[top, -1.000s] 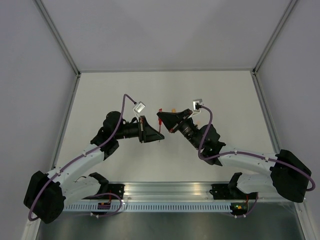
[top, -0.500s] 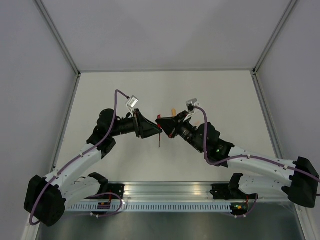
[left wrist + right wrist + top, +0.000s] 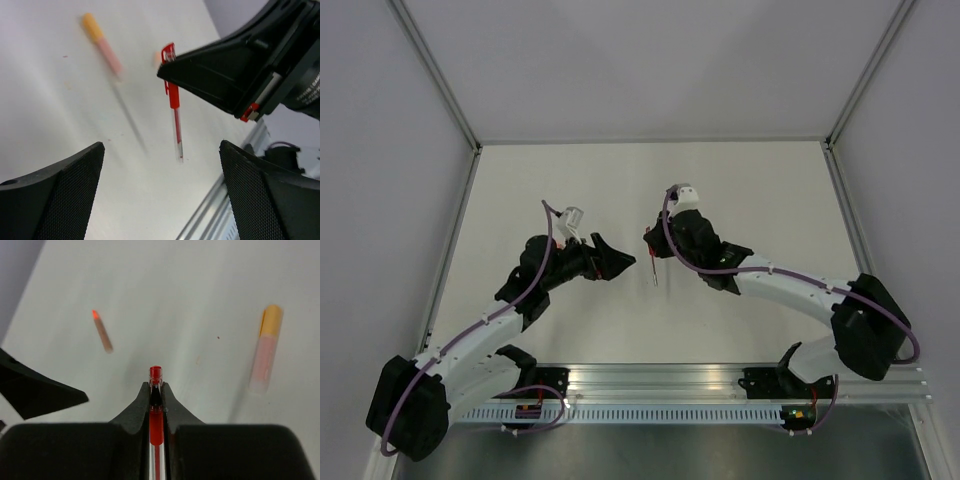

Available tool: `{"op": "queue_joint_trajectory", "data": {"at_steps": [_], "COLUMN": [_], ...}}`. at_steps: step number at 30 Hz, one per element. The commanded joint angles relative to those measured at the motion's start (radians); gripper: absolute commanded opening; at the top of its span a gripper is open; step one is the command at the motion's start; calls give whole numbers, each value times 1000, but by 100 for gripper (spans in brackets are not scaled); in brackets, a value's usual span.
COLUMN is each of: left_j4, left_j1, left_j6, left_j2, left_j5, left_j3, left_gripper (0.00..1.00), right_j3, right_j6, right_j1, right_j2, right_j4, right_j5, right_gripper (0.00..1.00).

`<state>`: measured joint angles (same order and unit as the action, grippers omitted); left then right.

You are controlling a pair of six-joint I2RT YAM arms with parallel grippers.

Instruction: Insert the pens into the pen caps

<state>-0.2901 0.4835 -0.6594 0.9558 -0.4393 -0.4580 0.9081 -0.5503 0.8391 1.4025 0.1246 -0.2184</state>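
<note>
The red pen [image 3: 655, 272] is already in its cap, so next I will move my right gripper down to the table next to the orange pen cap and open it.
My right gripper [image 3: 156, 387] is shut on the red pen cap [image 3: 156, 374], whose tip pokes out past the fingertips. The red pen [image 3: 176, 132] sits in that cap and hangs down from it, a clear barrel with red ink. From above, the red pen [image 3: 655, 272] is a thin line below the right gripper [image 3: 650, 241]. My left gripper [image 3: 160, 200] is open and empty, drawn back from the pen; from above, the left gripper [image 3: 623, 262] sits left of it. On the table lie a thick pink marker with an orange cap [image 3: 267, 347] and the thin salmon pen [image 3: 102, 332], well apart.
The white table [image 3: 770, 200] is walled by grey panels with metal posts at the back corners. A slotted metal rail [image 3: 650, 395] with both arm bases runs along the near edge. The pink marker [image 3: 102, 42] lies beyond the hanging pen.
My left gripper opened, let go of the red pen and pulled back to the left. The right arm turned its wrist and keeps the capped red pen, which now hangs toward the near edge.
</note>
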Motion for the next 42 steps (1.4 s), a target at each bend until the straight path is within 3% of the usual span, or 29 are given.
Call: {"op": "queue_joint_trajectory", "data": {"at_steps": [1, 6, 19, 24, 28, 33, 37, 42], "left_j4": [61, 111, 160, 177, 204, 334, 466, 609], "left_j1": [-3, -3, -3, -3, -3, -5, -13, -28], "left_j6": [53, 53, 38, 32, 20, -22, -104, -271], "left_j2": [-5, -48, -160, -143, -129, -75, -31, 84], "left_j5": [269, 424, 510, 516, 547, 669, 777, 812], "left_j3": [28, 45, 82, 71, 58, -4, -66, -191], "left_gripper": [100, 100, 99, 99, 98, 96, 94, 88], "right_j3": [67, 182, 342, 396, 405, 407, 303, 135], "right_j6": [-7, -11, -13, 7, 7, 16, 20, 9], "right_j1": [-8, -38, -75, -78, -84, -94, -94, -92], "right_j2": [105, 287, 541, 555, 527, 411, 255, 23], "right_j4": [-68, -112, -164, -230, -259, -332, -356, -319], "right_j5": [4, -6, -108, -142, -145, -130, -72, 45], "right_gripper": [0, 1, 10, 30, 38, 40, 39, 39]}}
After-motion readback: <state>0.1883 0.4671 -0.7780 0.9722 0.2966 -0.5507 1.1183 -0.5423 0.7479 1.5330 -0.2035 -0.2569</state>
